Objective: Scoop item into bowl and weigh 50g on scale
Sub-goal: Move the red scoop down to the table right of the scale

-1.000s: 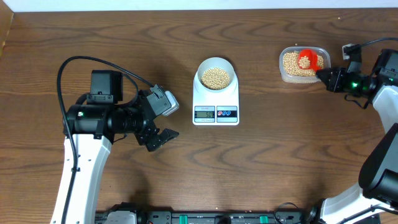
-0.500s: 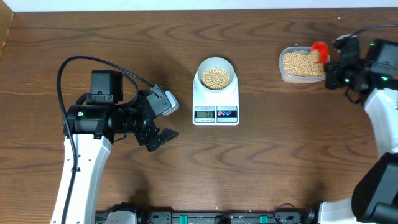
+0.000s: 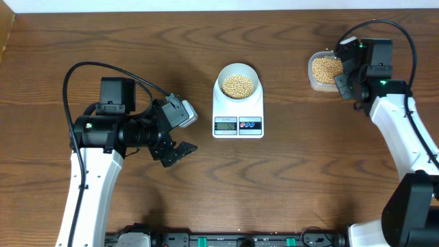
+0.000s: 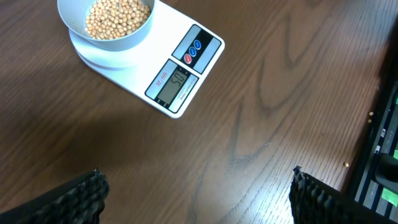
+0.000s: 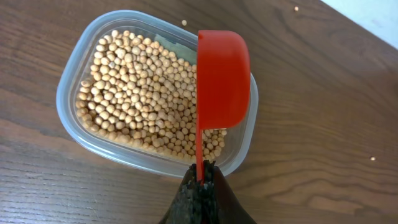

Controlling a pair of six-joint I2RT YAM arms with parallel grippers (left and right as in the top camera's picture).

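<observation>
My right gripper should move back and down while turning, to the bare tabletop off the tub's near edge, and let go of the scoop there, because the scale shows the target weight.
The pale bowl [image 3: 238,82] holds tan beans [image 3: 238,85] and stands on the white scale [image 3: 238,115]; both also show in the left wrist view, the bowl [image 4: 106,37] and the scale [image 4: 177,78], whose display reads about 50. My right gripper [image 5: 200,180] is shut on the handle of a red scoop [image 5: 222,78], held on its side above the clear tub of beans [image 5: 149,112]. In the overhead view that gripper [image 3: 343,79] covers the tub's right end [image 3: 322,72]. My left gripper [image 3: 177,152] is open and empty, left of the scale.
A few loose beans lie on the table by the tub [image 5: 184,23] and at the table's edge [image 4: 346,164]. Black equipment runs along the table's front edge [image 3: 226,240].
My right arm has swung up and left over the tub, turning the red scoop from flat in the beans onto its side above them. The left arm has not moved.
</observation>
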